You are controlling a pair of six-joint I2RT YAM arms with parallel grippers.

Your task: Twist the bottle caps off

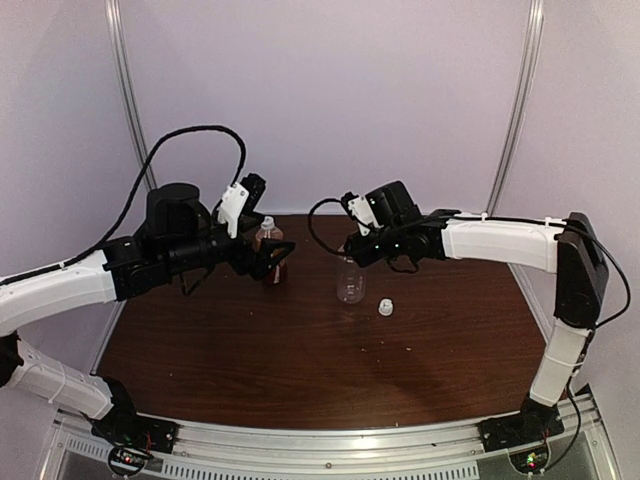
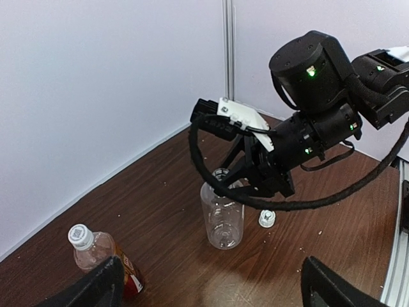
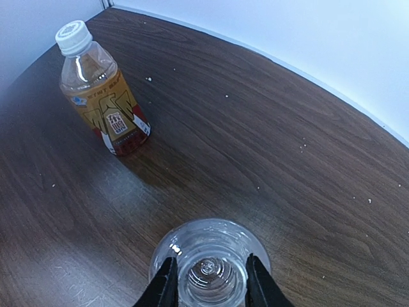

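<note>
The amber bottle's white cap stands outward of my left gripper, outside its fingers. My left gripper needs to move outward next, tip more steeply downward and close around the cap from above.
The clear bottle stands upright mid-table with its mouth uncapped. My right gripper is shut on its neck from above, one finger on each side. A loose white bottle cap lies on the table just right of it. The amber bottle with the red and white label stands to the left, its white cap on. My left gripper is open near that bottle, which stands beyond the left finger, not touching it.
The dark wooden table carries scattered white crumbs. White walls and a metal corner post close in behind. The right arm's black cable loops in front of the clear bottle in the left wrist view.
</note>
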